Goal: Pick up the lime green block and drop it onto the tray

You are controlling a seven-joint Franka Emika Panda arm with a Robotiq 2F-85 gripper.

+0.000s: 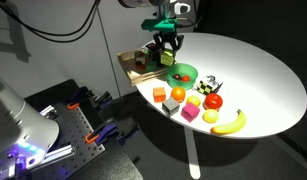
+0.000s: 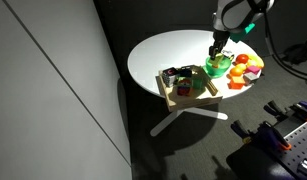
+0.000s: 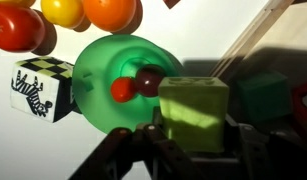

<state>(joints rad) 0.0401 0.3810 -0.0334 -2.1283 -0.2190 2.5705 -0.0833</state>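
Note:
Next, my gripper will move from the bowl over the tray's bottom [image 2: 200, 72] [image 3: 243, 71] beside the dark green block and release, since that spot's to its right in the wrist view.
The lime green block [image 3: 193, 105] is a small yellow-green cube held between my gripper's [image 3: 193, 135] two dark jaws in the wrist view. In both exterior views the gripper [image 1: 168, 47] [image 2: 217, 46] hangs above the table, over the near edge of the round green bowl [image 1: 181, 72] and beside the tray. The light wooden tray [image 1: 130, 62] [image 2: 179, 98] lies at the table's edge and holds a few small items. Its rim [image 3: 248, 40] runs diagonally at the upper right of the wrist view, with a dark green block [image 3: 261, 95] beyond it.
The green bowl [image 3: 98, 85] holds two small round fruits, one dark red and one bright orange-red [image 3: 138, 82]. A zebra-patterned cube [image 3: 38, 85], a tomato [image 1: 212, 101], an orange fruit [image 1: 175, 95], an orange cube [image 1: 159, 94], a pink cube [image 1: 195, 100] and a banana [image 1: 229, 123] lie near the table's front edge.

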